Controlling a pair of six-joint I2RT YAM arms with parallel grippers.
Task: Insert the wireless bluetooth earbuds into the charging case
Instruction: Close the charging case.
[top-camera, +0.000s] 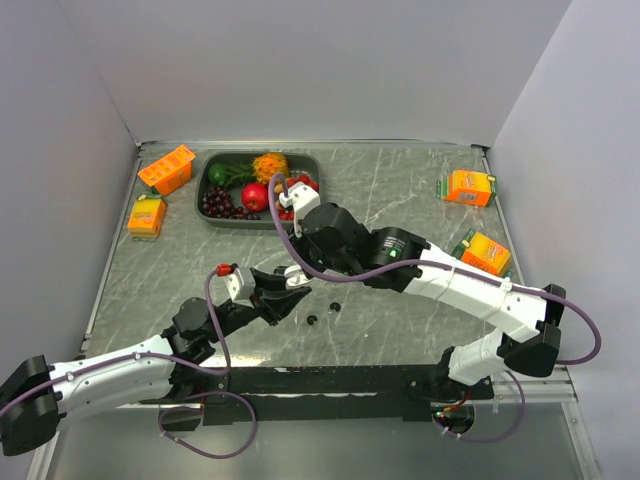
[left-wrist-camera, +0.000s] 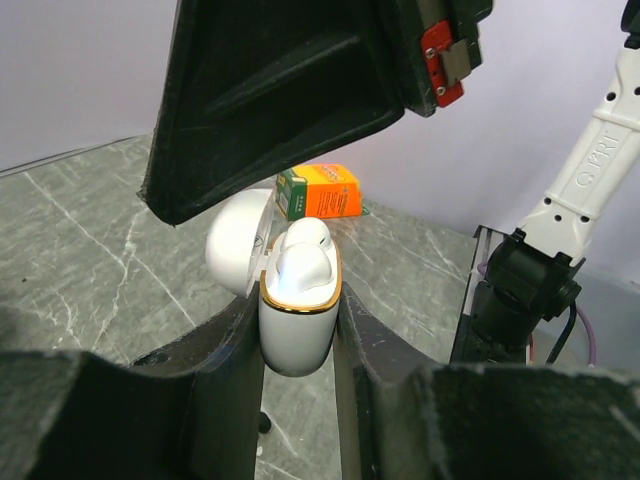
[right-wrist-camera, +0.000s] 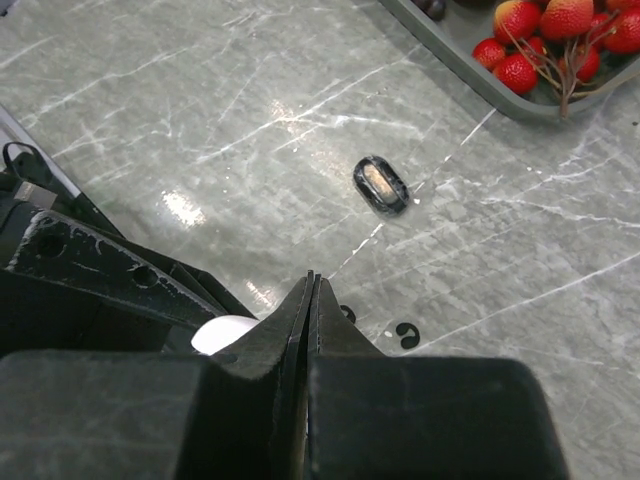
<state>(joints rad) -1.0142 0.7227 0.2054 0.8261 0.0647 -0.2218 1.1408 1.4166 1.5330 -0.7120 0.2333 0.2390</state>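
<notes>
Next, the left gripper lowers the case (left-wrist-camera: 297, 335) and carries it right and slightly toward the top edge of the top view onto open marble, then releases it, as both earbuds sit inside.
My left gripper (left-wrist-camera: 298, 308) is shut on the white charging case (left-wrist-camera: 297, 335), which has a gold rim. It holds the case upright above the table with the lid (left-wrist-camera: 237, 250) swung open to the left. Two white earbuds (left-wrist-camera: 300, 262) sit in the case's opening with their rounded tops showing. My right gripper (right-wrist-camera: 312, 285) is shut with nothing between its fingers. It hovers just over the case, and its black finger (left-wrist-camera: 280, 100) fills the top of the left wrist view. From above, both grippers (top-camera: 283, 298) (top-camera: 300, 272) meet near the table's middle.
A small black oval piece (right-wrist-camera: 380, 185) with a pale centre lies on the marble beyond the right gripper, and two tiny black C-shaped bits (right-wrist-camera: 407, 335) lie nearer. A dark tray (top-camera: 207, 180) of fruit stands at the back. Orange boxes (top-camera: 166, 168) (top-camera: 469, 187) sit left and right.
</notes>
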